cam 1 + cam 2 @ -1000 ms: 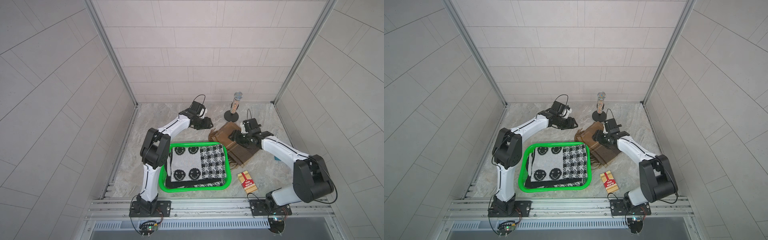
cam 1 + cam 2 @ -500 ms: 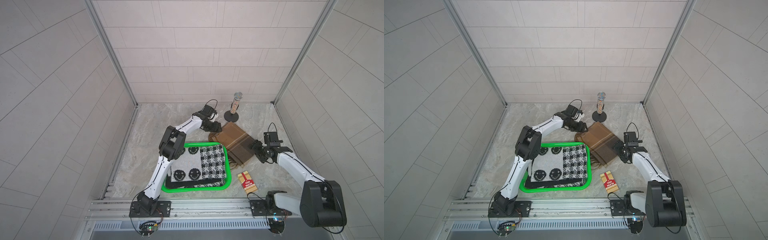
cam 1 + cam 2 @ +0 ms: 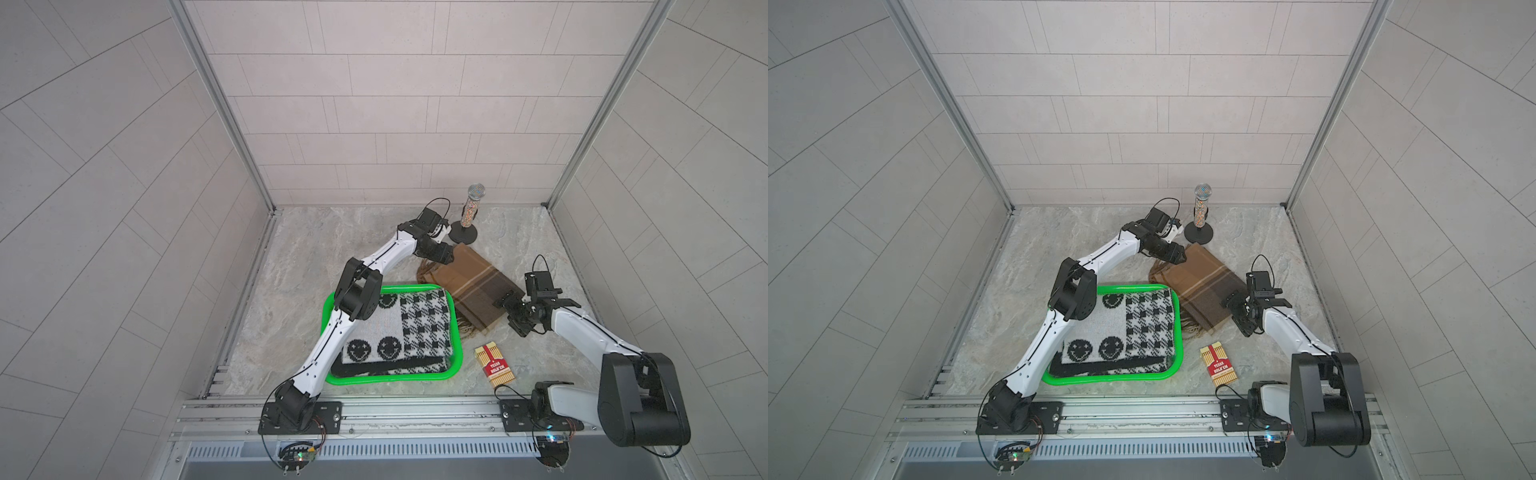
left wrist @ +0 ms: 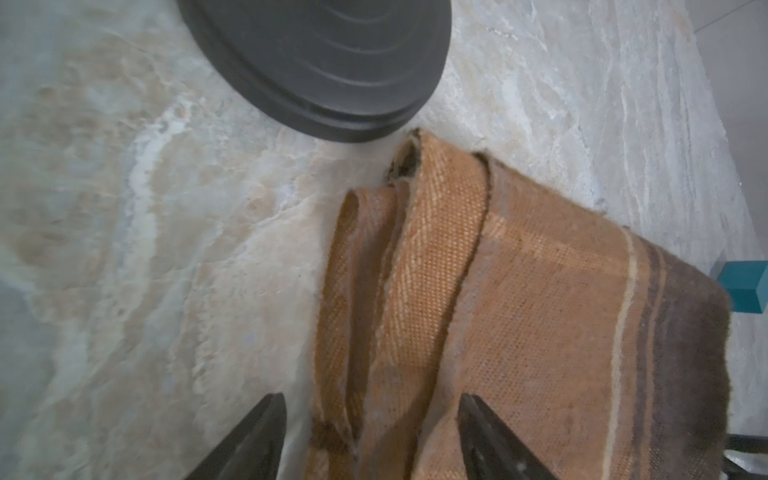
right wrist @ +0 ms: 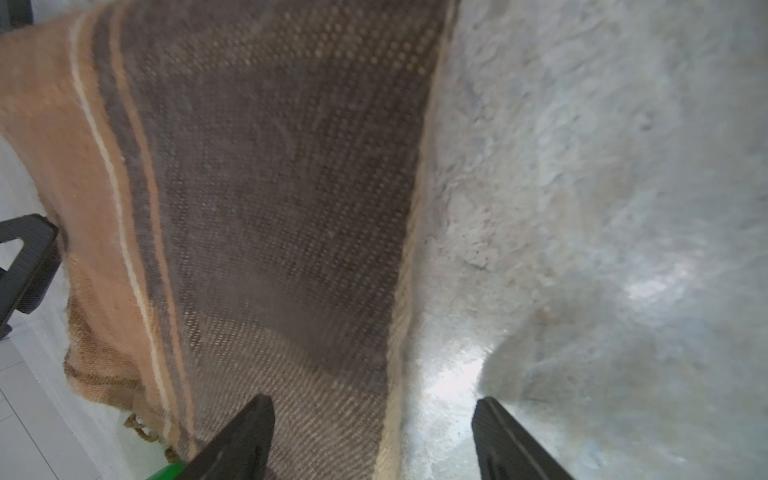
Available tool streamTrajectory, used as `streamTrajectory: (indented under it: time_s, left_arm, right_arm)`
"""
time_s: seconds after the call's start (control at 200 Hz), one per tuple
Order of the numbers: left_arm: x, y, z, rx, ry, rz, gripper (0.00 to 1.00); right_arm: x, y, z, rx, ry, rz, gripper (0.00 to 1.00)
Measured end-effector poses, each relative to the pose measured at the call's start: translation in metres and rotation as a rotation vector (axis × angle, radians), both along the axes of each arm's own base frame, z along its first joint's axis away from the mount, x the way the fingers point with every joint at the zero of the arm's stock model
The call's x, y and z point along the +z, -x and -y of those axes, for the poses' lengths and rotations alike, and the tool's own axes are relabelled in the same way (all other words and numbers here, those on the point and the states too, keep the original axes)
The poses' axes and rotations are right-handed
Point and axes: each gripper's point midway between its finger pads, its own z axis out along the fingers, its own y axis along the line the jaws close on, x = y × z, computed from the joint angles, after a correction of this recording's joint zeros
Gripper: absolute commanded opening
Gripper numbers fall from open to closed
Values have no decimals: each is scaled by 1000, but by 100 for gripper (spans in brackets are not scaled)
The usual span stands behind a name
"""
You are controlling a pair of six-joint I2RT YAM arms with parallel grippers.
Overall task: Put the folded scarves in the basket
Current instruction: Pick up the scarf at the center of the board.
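Observation:
The scarf's dark edge [image 3: 505, 313] is between the open fingers of my right gripper, with one finger still over bare table. My right gripper will next go down and shift toward the basket [image 3: 395, 379] onto that edge.
The folded scarf [image 3: 469, 286] [image 3: 1204, 282], brown plaid with fringe, lies flat on the marble table behind and to the right of the green basket [image 3: 395, 379] [image 3: 1113, 380]. My left gripper [image 3: 442, 257] [image 4: 372, 432] is open at the scarf's far left corner, its jaws either side of the folded layers [image 4: 519, 311]. At the scarf's right edge [image 5: 270, 187] my right gripper [image 3: 512, 315] [image 5: 374, 432] is also open. One of its fingers is over the cloth and one over bare table. Neither gripper grips anything.
A black-and-white smiley scarf [image 3: 399, 328] fills the basket. A glittery microphone on a round black stand [image 3: 468, 216] [image 4: 324, 62] stands just beyond the left gripper. A red Texas Hold'em card box [image 3: 494, 363] lies in front of the scarf, right of the basket.
The left gripper swung right to the scarf's far corner. The right gripper drew back from over the scarf to its right edge. Both jaws opened wider, and the scarf now lies flatter.

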Motion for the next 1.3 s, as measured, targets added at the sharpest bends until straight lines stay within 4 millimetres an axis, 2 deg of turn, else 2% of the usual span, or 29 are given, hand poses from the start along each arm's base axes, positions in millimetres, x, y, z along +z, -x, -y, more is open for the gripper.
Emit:
streamTrajectory:
  time_s: [0.1,0.185,0.435,0.52,0.66,0.775,0.826,0.891,1.001,1.056,1.216,1.301]
  left_arm:
    - [-1,5,1,-18,-7,-2,67]
    - [-1,11,4,-31,-9,-11,64]
    - [-2,26,16,-48,11,-55,54]
    - [-3,30,18,-44,20,-75,47]
    - [-5,35,18,-19,31,-111,35]
    - [-5,37,18,12,43,-140,29]
    - [-5,37,19,21,49,-148,25]
    - [-5,37,20,38,56,-163,15]
    - [-3,37,22,62,75,-188,0]
    - [-1,37,23,73,82,-195,0]
    - [10,38,22,128,106,-219,0]
    - [23,39,23,158,128,-225,0]
  right_arm:
    - [-4,-2,-2,-5,-17,12,81]
    - [-3,-13,-4,-5,-44,50,80]
    - [-2,-44,-17,4,-144,141,65]
    - [-4,-47,-19,-4,-166,148,57]
    - [-6,-47,-21,-9,-182,151,49]
    - [-9,-47,-22,-9,-186,142,37]
    - [-11,-47,-24,-9,-190,134,28]
    - [-14,-48,-26,-10,-195,123,15]
    - [-16,-49,-29,-10,-204,114,4]
    - [-16,-50,-29,-17,-204,113,0]
    - [-10,-50,-27,-28,-187,114,0]
    - [-1,-52,-26,-29,-178,121,0]
